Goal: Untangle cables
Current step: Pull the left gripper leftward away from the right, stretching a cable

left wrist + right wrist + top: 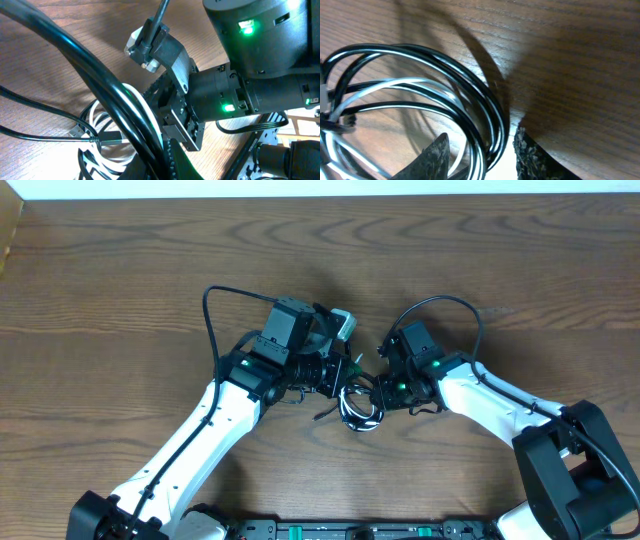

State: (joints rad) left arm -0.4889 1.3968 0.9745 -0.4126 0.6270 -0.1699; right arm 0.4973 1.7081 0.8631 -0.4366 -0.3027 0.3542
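Observation:
My left gripper will next pull the black cables away to the left in the overhead view, then open, as they bunch at my right gripper.
The cables form a small coil of black and white cord on the table between the two arms. My left gripper holds the coil's left side. In the left wrist view it is shut on the black strands, with white loops and a small plug end below them. My right gripper reaches in from the right. In the right wrist view its jaws straddle the cable loops, open, with a gap on the right side between the strands and one finger.
The wooden table stretches out on all sides. Thick black arm cables arch over each wrist. The right arm's body fills the left wrist view close by. A wooden edge sits at the far left corner.

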